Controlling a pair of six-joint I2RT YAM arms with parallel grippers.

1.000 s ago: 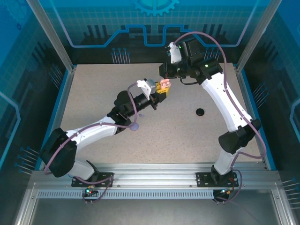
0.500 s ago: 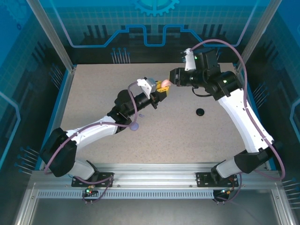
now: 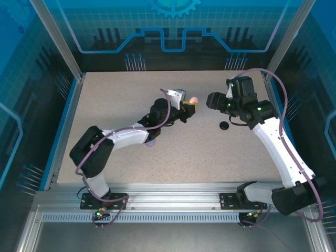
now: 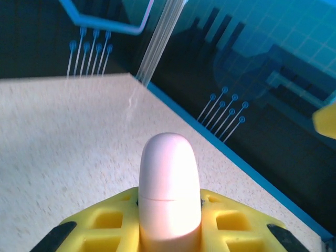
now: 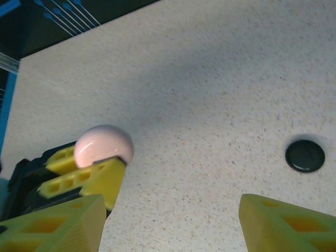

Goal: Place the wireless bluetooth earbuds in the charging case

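Note:
My left gripper tilts its fingers downward next, first of all, to get the pink case (image 3: 192, 100) onto the table (image 3: 203, 125) beside the black case.
A pink charging case (image 4: 169, 178), rounded and with its lid seam closed, is clamped upright between the yellow fingers of my left gripper (image 4: 169, 210). In the top view the case (image 3: 192, 100) is held above the table's middle back by the left gripper (image 3: 187, 107). My right gripper (image 3: 210, 100) hovers just right of it, apart from it. In the right wrist view that gripper (image 5: 170, 220) stands open with bare table between its fingers, and the pink case (image 5: 103, 144) sits off to the left. The earbuds are hidden.
A small round black case (image 3: 224, 125) lies on the table right of centre, below the right gripper, and shows as a dark disc (image 5: 305, 155). A lilac round thing (image 3: 151, 142) peeks out from under the left forearm. Blue walls ring the table.
The right gripper has let go, opened and drawn back to the right. The left arm has reached further right, still carrying the pink case.

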